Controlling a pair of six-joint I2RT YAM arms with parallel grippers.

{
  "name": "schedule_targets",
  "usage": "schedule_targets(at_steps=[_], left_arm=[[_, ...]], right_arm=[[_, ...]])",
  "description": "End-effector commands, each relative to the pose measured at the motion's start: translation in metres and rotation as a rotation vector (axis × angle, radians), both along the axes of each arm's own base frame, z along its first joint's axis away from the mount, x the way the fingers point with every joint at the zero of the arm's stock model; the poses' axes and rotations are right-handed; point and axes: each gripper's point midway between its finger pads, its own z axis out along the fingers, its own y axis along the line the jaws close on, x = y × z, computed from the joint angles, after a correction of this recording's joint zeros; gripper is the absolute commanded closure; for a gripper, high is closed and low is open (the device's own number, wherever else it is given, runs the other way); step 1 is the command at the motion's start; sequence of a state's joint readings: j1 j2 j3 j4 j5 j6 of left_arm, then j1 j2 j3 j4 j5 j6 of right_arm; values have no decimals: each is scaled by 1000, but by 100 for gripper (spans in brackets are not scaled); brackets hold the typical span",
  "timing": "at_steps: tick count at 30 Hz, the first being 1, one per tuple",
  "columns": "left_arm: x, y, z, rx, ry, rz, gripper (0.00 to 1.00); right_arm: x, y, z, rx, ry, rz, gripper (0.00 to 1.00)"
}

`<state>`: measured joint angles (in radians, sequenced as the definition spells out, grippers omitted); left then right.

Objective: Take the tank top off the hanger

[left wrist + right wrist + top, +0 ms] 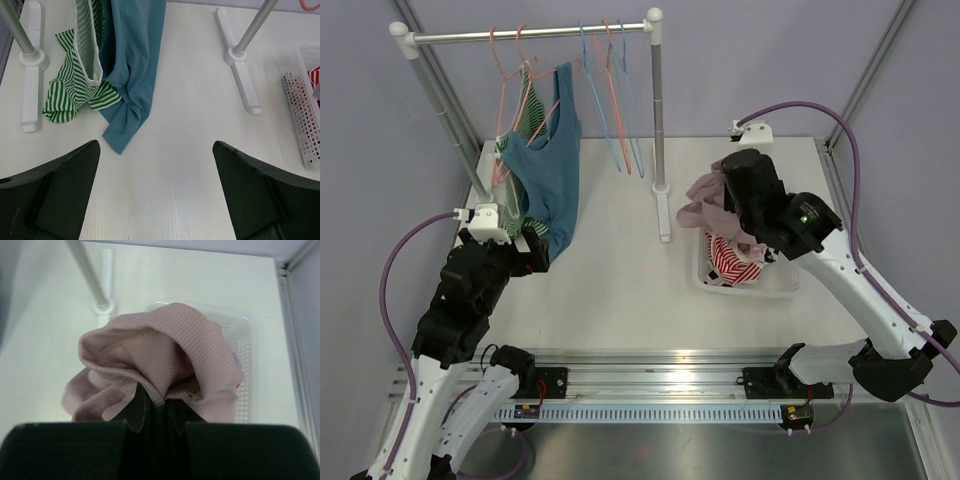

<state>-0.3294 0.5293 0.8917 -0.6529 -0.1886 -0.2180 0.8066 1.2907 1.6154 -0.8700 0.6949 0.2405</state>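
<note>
The pink ribbed tank top hangs over the basket's edge by the pole. My right gripper should next move away from the pole and then down into the basket.
A blue tank top point(552, 170) hangs from a pink hanger point(506, 110) at the left of the rail, its hem on the table point(131, 100). A green striped tank top point(525, 115) hangs behind it and pools on the table point(70, 92). My left gripper point(532, 250) is open and empty just below the blue top's hem; its fingers point(55, 190) frame bare table. My right gripper point(740, 200) is shut on a pink ribbed tank top point(160, 360) and holds it bunched over the white basket point(775, 285).
The clothes rail point(530, 35) stands on two poles with white feet point(239, 75). Empty pink and blue hangers point(615, 100) hang at the right of the rail. A red striped garment point(730, 262) lies in the basket. The basket's perforated wall point(302, 115) shows at the right.
</note>
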Motion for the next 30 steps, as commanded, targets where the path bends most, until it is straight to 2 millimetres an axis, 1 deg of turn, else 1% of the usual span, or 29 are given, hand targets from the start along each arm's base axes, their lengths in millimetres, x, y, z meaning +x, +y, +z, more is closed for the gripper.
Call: schedule_targets(at_steps=[1,2,3,5,6,7,8,9,10,11,12,13,14,15,16,17,18,20,21,22,23,24,25,26,27,28,29,30], left_arm=[[4,-1,18,-37,-75,7,1],[4,-1,18,-37,-74,9,1],[4,-1,17,-35,-71,10,1],[4,-1,17,-36,-72,10,1],[4,-1,18,-36,-74,10,1],[4,0,17,-35,-72,12,1],[4,0,17,-34,-73,11,1],[3,0,17,-34,-73,11,1],[4,-1,17,-35,-74,10,1],[4,-1,17,-35,-72,8,1],[3,-1,17,-35,-72,7,1],[4,-1,17,-36,-72,7,1],[3,-1,17,-36,-70,6,1],[4,-1,17,-36,-71,7,1],[3,1,18,-35,-73,19,1],[3,2,18,-36,-73,26,1],[3,4,20,-42,-79,38,1],[2,12,22,-46,-88,82,1],[1,14,25,-52,-95,96,1],[0,16,28,-53,-100,107,1],[-2,17,29,-54,-96,110,1],[-4,18,37,-61,-112,111,1],[-6,18,40,-63,-113,108,1],[-7,18,42,-62,-109,108,1],[-8,18,47,-68,-111,109,1],[-11,20,60,-78,-132,112,1],[-13,21,63,-73,-121,114,1],[-12,21,66,-75,-110,118,1]], right_arm=[[17,-30,-12,-26,27,-59,100],[23,-32,-21,-18,49,-63,100],[36,-38,-31,33,76,-64,100],[51,-37,-71,55,163,-59,100],[59,-36,-94,106,210,-46,100],[64,-36,-108,122,237,-48,100],[70,-34,-128,126,277,-51,100],[77,-30,-138,164,287,-45,100],[79,-38,-159,169,330,-71,100],[83,-37,-181,176,378,-78,100],[87,-35,-194,210,402,-78,100],[88,-42,-213,212,447,-106,100],[87,-40,-241,212,526,-112,100],[85,-41,-258,213,570,-120,100],[82,-43,-284,203,637,-142,100],[80,-45,-296,202,667,-160,100],[75,-46,-309,205,699,-180,96],[70,-50,-323,211,726,-213,92],[67,-52,-327,212,728,-224,89],[67,-53,-326,212,726,-229,83],[68,-54,-321,214,713,-233,79],[69,-55,-314,212,706,-234,73],[71,-56,-301,217,679,-229,63],[70,-59,-294,199,672,-228,57],[75,-60,-279,199,642,-224,50],[76,-62,-263,196,612,-224,38],[73,-69,-255,166,604,-237,34],[78,-71,-239,163,573,-238,29]])
